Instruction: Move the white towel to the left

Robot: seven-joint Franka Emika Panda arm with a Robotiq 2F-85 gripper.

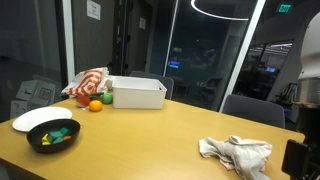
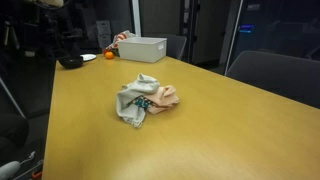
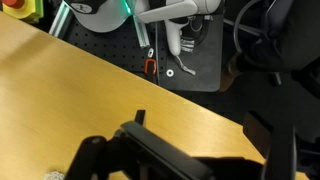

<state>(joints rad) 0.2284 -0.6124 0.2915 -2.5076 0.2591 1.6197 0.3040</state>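
My open gripper moves outward and lowers onto the raised fold of the white towel next, since the heap lies outward of and below the gripper.
The white towel [image 2: 129,104] lies crumpled in the middle of the wooden table [image 2: 220,120], touching a pinkish cloth with teal marks [image 2: 164,97] on one side. In an exterior view the same heap [image 1: 235,155] sits near the table's front right, with the robot arm [image 1: 309,60] and its dark lower end just to the right of it. In the wrist view my gripper [image 3: 205,130] is open, its fingers spread wide over bare tabletop with nothing between them. The towel is outside the span of the fingers there.
A white bin [image 1: 138,93] stands at the far end with a red-and-white plastic bag [image 1: 90,83] and an orange [image 1: 95,105] beside it. A black bowl [image 1: 53,134] with coloured items and a white plate [image 1: 35,118] sit near that end. Chairs [image 1: 250,108] line the table.
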